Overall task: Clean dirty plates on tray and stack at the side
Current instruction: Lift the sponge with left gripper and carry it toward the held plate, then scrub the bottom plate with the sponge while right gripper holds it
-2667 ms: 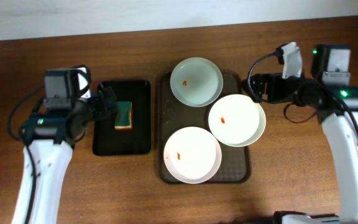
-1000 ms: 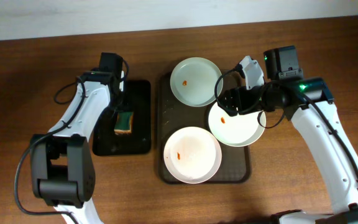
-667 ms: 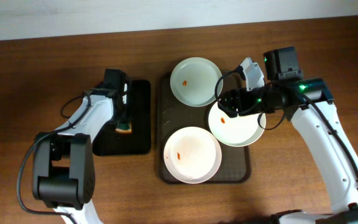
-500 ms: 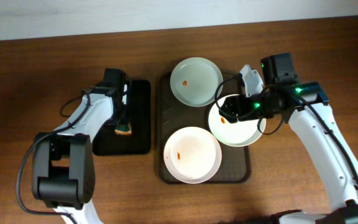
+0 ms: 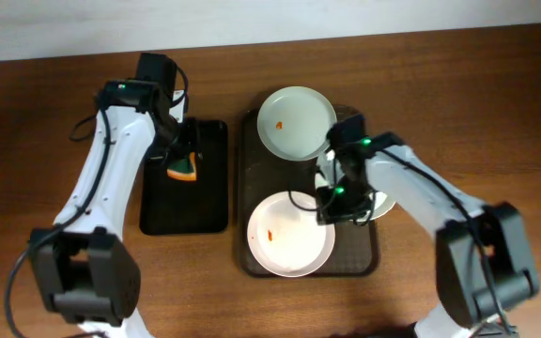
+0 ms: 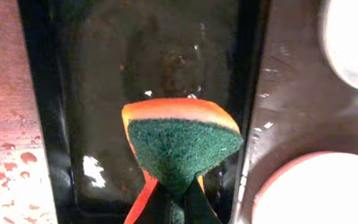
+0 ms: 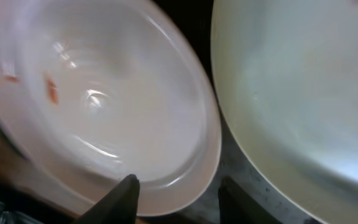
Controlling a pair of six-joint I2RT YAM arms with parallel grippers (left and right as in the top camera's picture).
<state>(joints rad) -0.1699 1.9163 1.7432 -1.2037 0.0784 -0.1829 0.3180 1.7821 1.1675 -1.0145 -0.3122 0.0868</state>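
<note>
The small black tray (image 6: 104,99) lies below, so next my left gripper needs to sweep over the front plate's smear, return and lower to release the sponge (image 6: 182,143) onto the tray.
Three white plates lie on the dark brown tray (image 5: 360,258): a back plate (image 5: 296,122), a front plate (image 5: 289,235) with an orange smear, and a right plate (image 5: 386,200) mostly hidden under my right arm. My right gripper (image 5: 332,207) sits at the front plate's right rim. In the right wrist view its fingers (image 7: 127,190) stand apart astride that rim (image 7: 197,180), one inside the plate and one over the tray. My left gripper (image 5: 180,155) is shut on a green-and-orange sponge (image 6: 182,143), held above the small black tray (image 5: 184,202).
The small black tray (image 6: 104,93) is wet, and water drops (image 6: 11,168) lie on the wooden table left of it. Bare table (image 5: 496,113) extends to the right of the brown tray. A pale wall runs along the back edge.
My left gripper closed on the sponge and lifted it off the black tray. My right arm swung from the right plate to the front plate's rim, and its jaws narrowed.
</note>
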